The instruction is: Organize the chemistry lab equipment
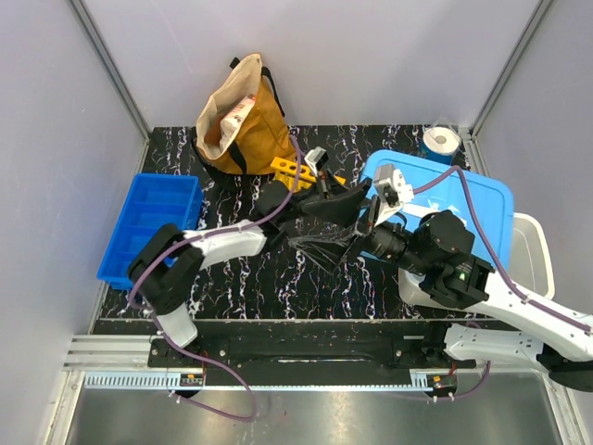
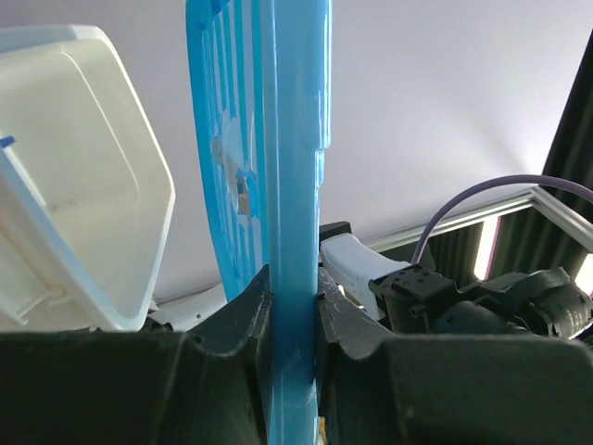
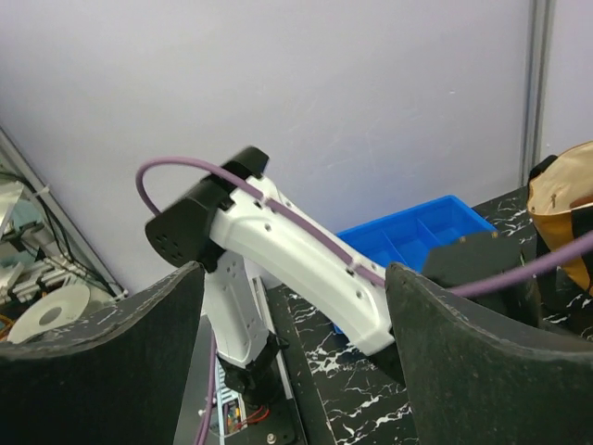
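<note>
Next, my left gripper lowers the lid onto the uncovered white bin (image 1: 531,255) (image 2: 88,153) and releases, as the bin lies below and right in the top view.
My left gripper (image 1: 359,197) is shut on the near left edge of a light blue plastic lid (image 1: 463,199). In the left wrist view its jaws (image 2: 295,289) pinch that lid (image 2: 296,167), which stands on edge between them. My right gripper (image 1: 350,241) is open and empty, pointing left over the table; in its wrist view (image 3: 296,278) nothing sits between the pads. A yellow piece (image 1: 291,169) sits behind the left wrist. The goggles and the glove are out of view.
A white bin (image 1: 536,248) stands under the lid at the right, also in the left wrist view (image 2: 83,185). A blue divided tray (image 1: 148,227) is at the left edge. A tan bag (image 1: 241,116) stands at the back, a blue-wrapped paper roll (image 1: 441,141) at back right.
</note>
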Tool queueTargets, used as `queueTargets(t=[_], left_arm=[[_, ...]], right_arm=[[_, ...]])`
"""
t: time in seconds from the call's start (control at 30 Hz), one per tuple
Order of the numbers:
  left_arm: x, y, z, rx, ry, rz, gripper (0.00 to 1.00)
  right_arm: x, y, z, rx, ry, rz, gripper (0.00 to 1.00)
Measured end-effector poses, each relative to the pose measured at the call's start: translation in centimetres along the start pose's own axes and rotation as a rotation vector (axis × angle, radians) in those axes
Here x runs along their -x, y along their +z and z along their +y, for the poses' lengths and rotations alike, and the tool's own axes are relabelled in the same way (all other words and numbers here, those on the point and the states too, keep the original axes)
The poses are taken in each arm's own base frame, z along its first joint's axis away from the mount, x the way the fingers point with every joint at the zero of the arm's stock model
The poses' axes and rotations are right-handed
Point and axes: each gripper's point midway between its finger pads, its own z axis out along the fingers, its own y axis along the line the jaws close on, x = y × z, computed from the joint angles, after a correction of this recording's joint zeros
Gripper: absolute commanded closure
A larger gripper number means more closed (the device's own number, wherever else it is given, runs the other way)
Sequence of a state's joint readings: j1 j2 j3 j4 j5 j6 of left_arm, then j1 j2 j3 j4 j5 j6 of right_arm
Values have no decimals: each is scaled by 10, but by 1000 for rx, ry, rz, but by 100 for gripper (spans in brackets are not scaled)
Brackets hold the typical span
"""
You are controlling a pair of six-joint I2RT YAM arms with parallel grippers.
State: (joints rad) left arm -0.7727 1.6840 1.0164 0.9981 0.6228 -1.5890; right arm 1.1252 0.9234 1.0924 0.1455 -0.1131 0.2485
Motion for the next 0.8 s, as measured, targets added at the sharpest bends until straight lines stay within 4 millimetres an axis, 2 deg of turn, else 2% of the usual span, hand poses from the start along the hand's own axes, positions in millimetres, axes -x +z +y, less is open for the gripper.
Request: queueTargets(t=[0.17,0.47,0.63,0.8], left_arm=[[-11,20,13,-33,-54,30,100],[-10,25,1,-100,-11,14,100],[-18,35,12,-104,-4,4,100],[-38,52,36,-77,-15,12,100]], right_arm=[[12,-9,-3,-50,31,-8,16],[41,-28,10,-62,173,-38,16],[48,-23,15,-48,234,-55,17],[44,-12,14,-52,270,-50,16]])
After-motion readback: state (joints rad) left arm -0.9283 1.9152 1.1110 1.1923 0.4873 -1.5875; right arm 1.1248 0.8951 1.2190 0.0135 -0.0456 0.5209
